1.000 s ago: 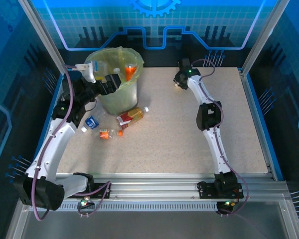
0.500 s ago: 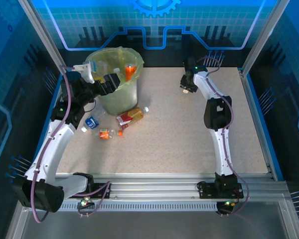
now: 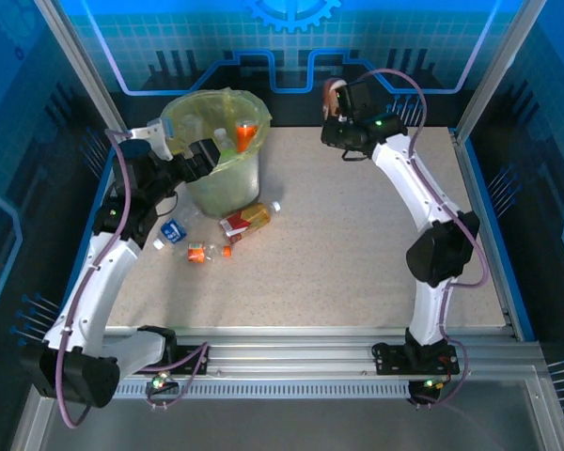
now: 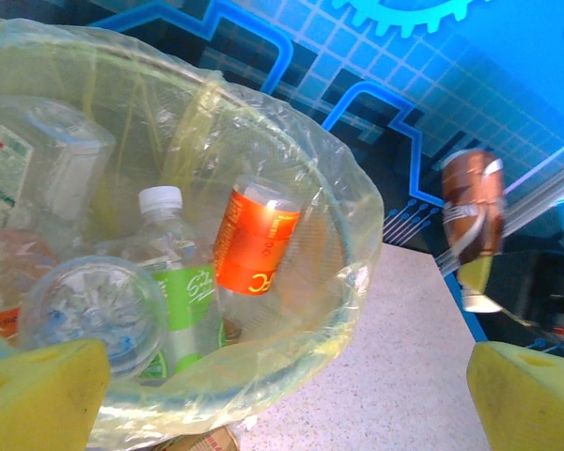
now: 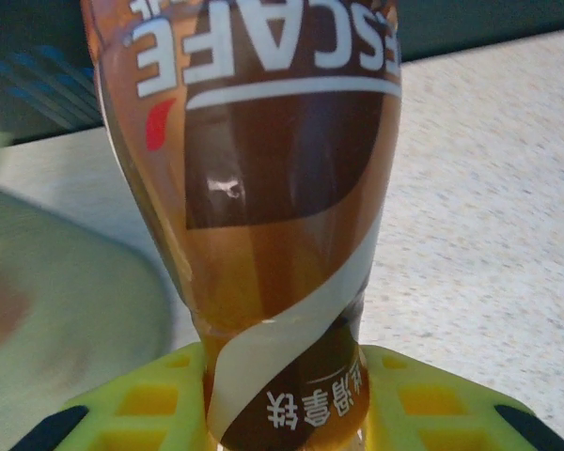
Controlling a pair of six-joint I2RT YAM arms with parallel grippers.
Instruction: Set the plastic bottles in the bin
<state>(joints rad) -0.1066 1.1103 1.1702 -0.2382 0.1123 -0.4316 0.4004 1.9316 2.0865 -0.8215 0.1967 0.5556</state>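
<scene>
My right gripper must carry the brown-labelled bottle over the bin's opening (image 3: 216,127), then release it.
The bin (image 3: 227,178), lined with a yellow-green bag, stands at the back left and holds several bottles, among them an orange-labelled one (image 4: 255,241) and a green-labelled one (image 4: 177,299). My left gripper (image 3: 195,158) hangs open at the bin's near-left rim (image 4: 291,371), its yellow pads (image 4: 38,395) far apart. My right gripper (image 3: 343,120) is raised right of the bin, shut on a brown-labelled bottle (image 5: 273,188) that points up (image 3: 333,94) and also shows in the left wrist view (image 4: 472,202). Three bottles lie on the table: red-orange (image 3: 246,221), blue (image 3: 174,230), small orange (image 3: 203,252).
The speckled table (image 3: 357,254) has a blue raised border (image 3: 479,216) along its right side. Angled frame posts (image 3: 80,66) stand at the back corners. The loose bottles lie just in front of the bin, near my left arm (image 3: 108,263).
My right arm has lifted off the table with the brown bottle and swung up and slightly left toward the bin. The left arm has barely moved.
</scene>
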